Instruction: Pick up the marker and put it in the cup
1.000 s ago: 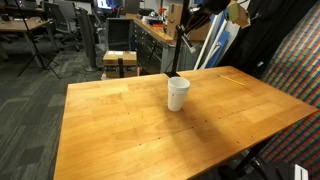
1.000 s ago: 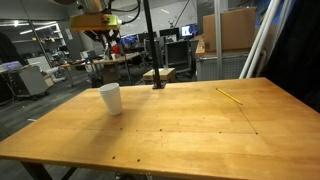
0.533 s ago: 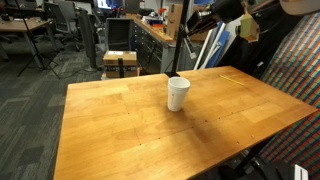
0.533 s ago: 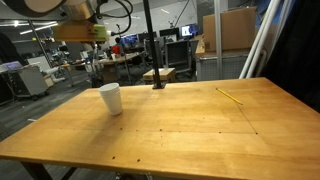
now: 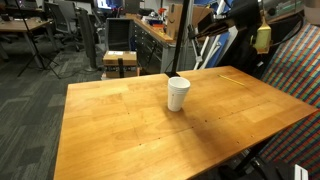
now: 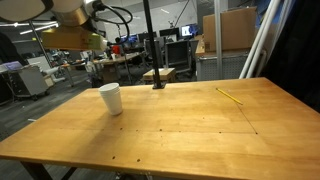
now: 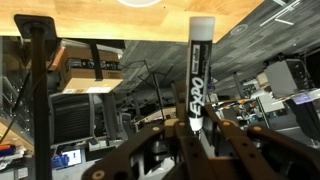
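I need to move my gripper over the cup's opening (image 5: 179,82) next, lower the marker's loose end inside and release it, because that opening is below my gripper and off to its side.
In the wrist view my gripper (image 7: 198,126) is shut on the marker (image 7: 198,70), a black marker with a white end that points away from the jaws. The white paper cup (image 5: 178,93) stands upright on the wooden table and also shows in the second exterior view (image 6: 111,98). In an exterior view my gripper (image 5: 207,24) is high above the table's far edge, well off to the side of the cup. In the exterior view from the opposite side the arm (image 6: 68,38) is a blurred shape at the upper left.
A thin pale yellowish stick (image 6: 230,96) lies on the wooden table (image 6: 180,130) near its far edge, and shows in both exterior views (image 5: 235,78). A black pole on a stand (image 6: 150,50) rises behind the cup. Office desks and chairs stand beyond the table.
The arm has swung sideways, high above the table's far edge and away from the cup, with the marker in the jaws. The cup and the stick have not moved.
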{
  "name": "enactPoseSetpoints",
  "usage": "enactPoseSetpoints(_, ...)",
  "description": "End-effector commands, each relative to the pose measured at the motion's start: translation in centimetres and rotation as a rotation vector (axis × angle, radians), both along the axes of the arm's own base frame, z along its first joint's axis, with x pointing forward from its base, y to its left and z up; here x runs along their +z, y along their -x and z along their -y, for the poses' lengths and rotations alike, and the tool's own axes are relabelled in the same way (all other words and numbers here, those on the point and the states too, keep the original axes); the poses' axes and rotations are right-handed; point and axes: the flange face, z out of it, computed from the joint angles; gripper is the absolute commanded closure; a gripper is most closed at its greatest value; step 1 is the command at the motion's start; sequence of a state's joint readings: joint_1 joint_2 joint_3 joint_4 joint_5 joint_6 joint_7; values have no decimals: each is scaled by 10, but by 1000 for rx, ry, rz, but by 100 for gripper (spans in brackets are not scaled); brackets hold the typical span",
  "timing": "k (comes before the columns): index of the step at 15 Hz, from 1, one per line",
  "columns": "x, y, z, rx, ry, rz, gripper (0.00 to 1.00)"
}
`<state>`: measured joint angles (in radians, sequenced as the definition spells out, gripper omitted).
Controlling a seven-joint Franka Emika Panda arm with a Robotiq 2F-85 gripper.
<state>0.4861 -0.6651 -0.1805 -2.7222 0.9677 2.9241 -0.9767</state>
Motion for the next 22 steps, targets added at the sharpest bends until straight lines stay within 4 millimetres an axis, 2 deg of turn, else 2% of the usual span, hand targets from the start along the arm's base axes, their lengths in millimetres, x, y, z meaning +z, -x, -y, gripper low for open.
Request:
enactPoseSetpoints(1, 2, 3, 22, -45, -64, 40, 95)
enactPoseSetpoints(4, -8, -2, 31, -73, -82, 38, 95)
enactPoseSetpoints(6, -15, -3, 28, -90, -74, 41, 95)
enactPoseSetpoints(15, -7, 18, -18, -146, 19, 161, 95)
enactPoseSetpoints(19, -14, 20, -26, -146, 52, 184, 95)
enactPoseSetpoints(22, -23, 11, -26, -150, 71, 184, 95)
